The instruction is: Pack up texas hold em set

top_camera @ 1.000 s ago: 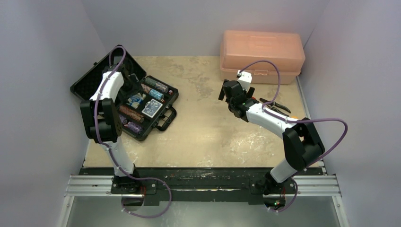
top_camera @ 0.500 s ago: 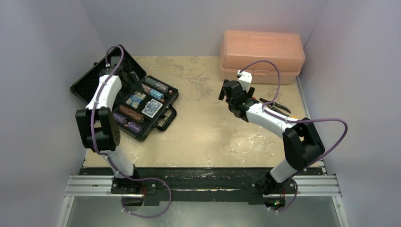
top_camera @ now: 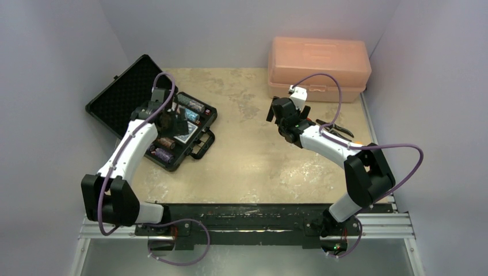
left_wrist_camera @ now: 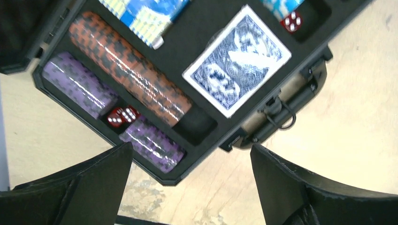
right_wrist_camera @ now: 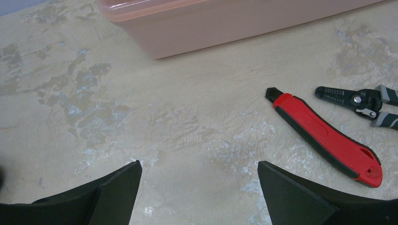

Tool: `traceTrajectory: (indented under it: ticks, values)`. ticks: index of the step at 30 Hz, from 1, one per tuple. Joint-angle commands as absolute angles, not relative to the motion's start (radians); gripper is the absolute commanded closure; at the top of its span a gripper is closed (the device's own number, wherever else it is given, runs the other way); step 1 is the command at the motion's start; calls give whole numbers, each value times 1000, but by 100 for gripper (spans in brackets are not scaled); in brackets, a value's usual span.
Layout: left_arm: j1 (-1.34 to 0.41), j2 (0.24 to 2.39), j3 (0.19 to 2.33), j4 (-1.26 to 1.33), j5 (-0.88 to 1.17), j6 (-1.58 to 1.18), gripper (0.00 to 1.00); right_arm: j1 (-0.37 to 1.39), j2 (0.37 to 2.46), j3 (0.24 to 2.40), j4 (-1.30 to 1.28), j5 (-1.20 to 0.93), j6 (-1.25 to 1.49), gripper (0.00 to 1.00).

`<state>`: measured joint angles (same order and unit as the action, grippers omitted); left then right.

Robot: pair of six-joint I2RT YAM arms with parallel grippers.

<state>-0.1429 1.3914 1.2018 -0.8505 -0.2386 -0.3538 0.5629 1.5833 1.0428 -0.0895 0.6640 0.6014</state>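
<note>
I will lower my left gripper toward the right in the top view to close on the poker case's rim by its handle (top_camera: 186, 153) (left_wrist_camera: 218, 141), where the tray's bare slot leaves room for my fingers.
The black poker case (top_camera: 202, 117) lies open at the table's left, its lid (top_camera: 121, 95) flat behind it. In the left wrist view its tray (left_wrist_camera: 206, 65) holds a blue card deck (left_wrist_camera: 237, 60), an orange chip row (left_wrist_camera: 131, 70), purple chip rows (left_wrist_camera: 77, 84), red dice (left_wrist_camera: 121, 116) and one bare slot (left_wrist_camera: 197, 126). My left gripper (top_camera: 172, 122) hovers open and empty over the tray; in the wrist view (left_wrist_camera: 190, 161) it is above the case's near corner. My right gripper (top_camera: 276, 110) is open and empty over bare table, as its wrist view (right_wrist_camera: 199, 171) shows.
A pink plastic box (top_camera: 317, 66) stands at the back right. A red utility knife (right_wrist_camera: 328, 137) and wire strippers (right_wrist_camera: 359, 99) lie on the table to the right of my right gripper. The case handle (top_camera: 202, 144) juts toward the table's middle.
My left arm swung from the lid's side toward the front and right; its gripper now hangs over the tray's middle. The right arm has not moved.
</note>
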Motion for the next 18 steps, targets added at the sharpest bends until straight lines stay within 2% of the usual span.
traceTrajectory:
  ticks: [1, 8, 18]
  values:
    - [-137, 1315, 1131, -803, -94, -292, 5, 559, 1543, 1051, -71, 691, 595, 1]
    - [-164, 1302, 1021, -733, -80, -344, 5, 559, 1536, 1048, -71, 678, 598, 1]
    - [-232, 1406, 988, -632, -114, -368, 25, 559, 1517, 1043, -69, 669, 598, 1]
